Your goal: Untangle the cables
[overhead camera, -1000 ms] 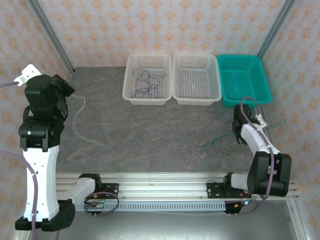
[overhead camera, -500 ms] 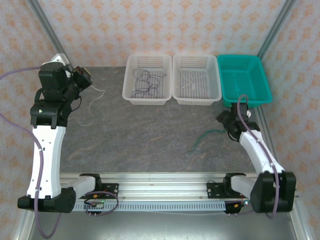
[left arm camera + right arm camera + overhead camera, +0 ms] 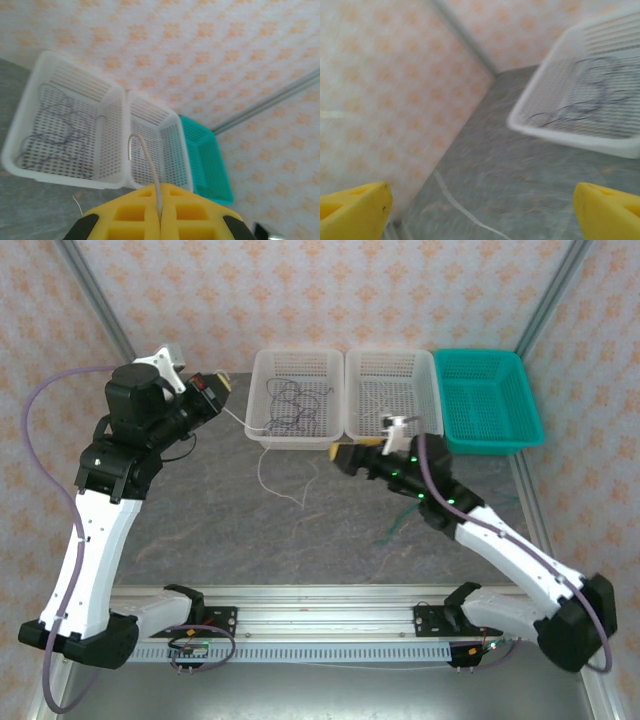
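Observation:
The white cable's drooping stretch (image 3: 262, 454) (image 3: 453, 200) hangs between both grippers, so my right gripper moves across onto it next, toward my left gripper, which holds one end up.
My left gripper (image 3: 216, 390) is raised near the left white basket (image 3: 258, 428), shut on the white cable (image 3: 262, 465). The cable droops from it to the table. In the left wrist view the yellow jaws (image 3: 160, 212) pinch the white cable (image 3: 146, 152), its hooked end sticking out. The dark purplish-grey cable (image 3: 291, 406) lies coiled in the left basket. The green cable (image 3: 397, 524) lies on the table beside the right arm. My right gripper (image 3: 341, 455) hovers mid-table, open and empty, with fingertips (image 3: 355, 210) wide apart above the white cable (image 3: 454, 204).
A second white basket (image 3: 420, 430) and a teal basket (image 3: 528, 430) stand in a row at the back. Patterned walls and metal posts close in the sides. In the right wrist view the left basket (image 3: 560, 132) with the dark cable (image 3: 580, 107) lies ahead.
My left gripper swung right and forward toward the baskets, dragging the white cable along. My right arm reached left across the table to the middle, away from the green cable.

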